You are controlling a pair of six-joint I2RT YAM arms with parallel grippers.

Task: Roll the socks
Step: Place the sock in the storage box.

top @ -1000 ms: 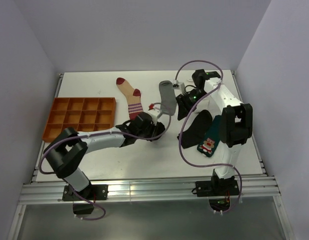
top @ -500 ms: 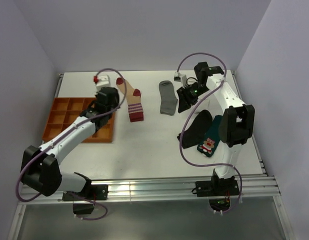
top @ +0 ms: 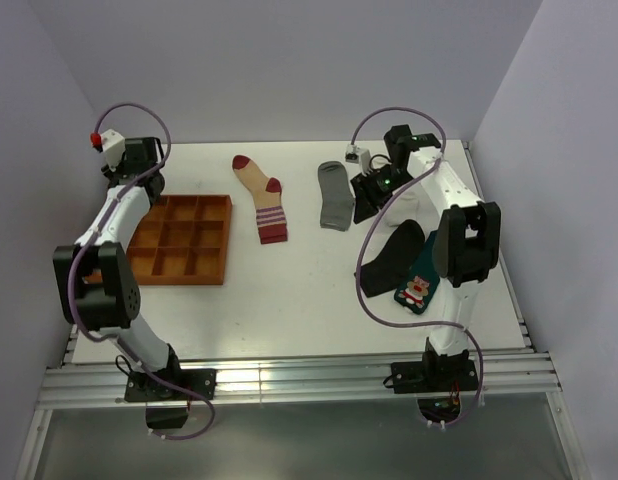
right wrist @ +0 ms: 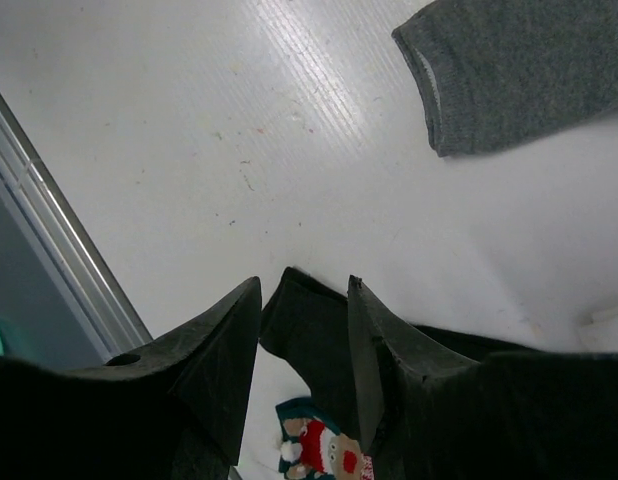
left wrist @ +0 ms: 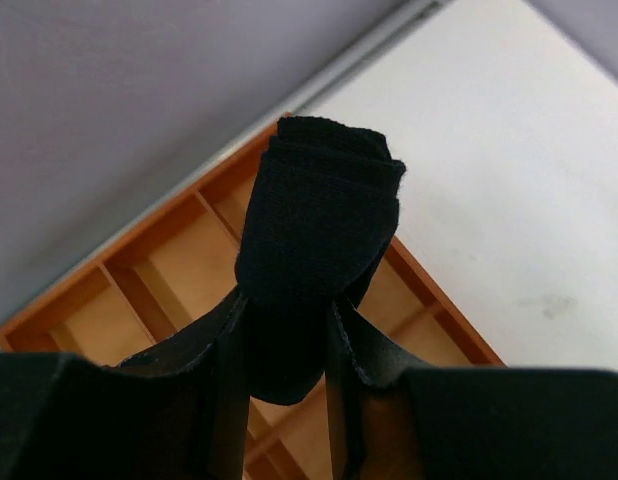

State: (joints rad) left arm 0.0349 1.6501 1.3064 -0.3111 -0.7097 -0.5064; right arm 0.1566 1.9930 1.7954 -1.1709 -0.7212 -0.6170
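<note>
I will lower my left gripper over the back-row section second from the orange tray's side (left wrist: 387, 295) and let go of the rolled black sock (left wrist: 314, 230) inside, because that section is empty.
A rolled black sock (left wrist: 314, 230) is pinched in my left gripper (left wrist: 289, 330), which is shut on it and hangs above the back left corner of the orange tray (left wrist: 139, 232). In the top view the left gripper (top: 147, 178) is at the far left. My right gripper (top: 366, 203) stands open with nothing held, beside the grey sock (top: 334, 195). In the right wrist view a flat black sock (right wrist: 309, 340) shows on the table between the fingers of the right gripper (right wrist: 305, 290), with the teal Christmas sock (right wrist: 319, 450) below it. The beige red-striped sock (top: 261, 195) lies at back centre.
The orange compartment tray (top: 225, 245) sits at the left of the table, close to the left wall. The flat black sock (top: 389, 258) and the teal Christmas sock (top: 419, 280) lie by the right arm's elbow. Purple cables loop above both wrists.
My left arm has swung from the table's middle to the far left over the tray, with the rolled black sock in its jaws. The right gripper has shifted slightly back.
</note>
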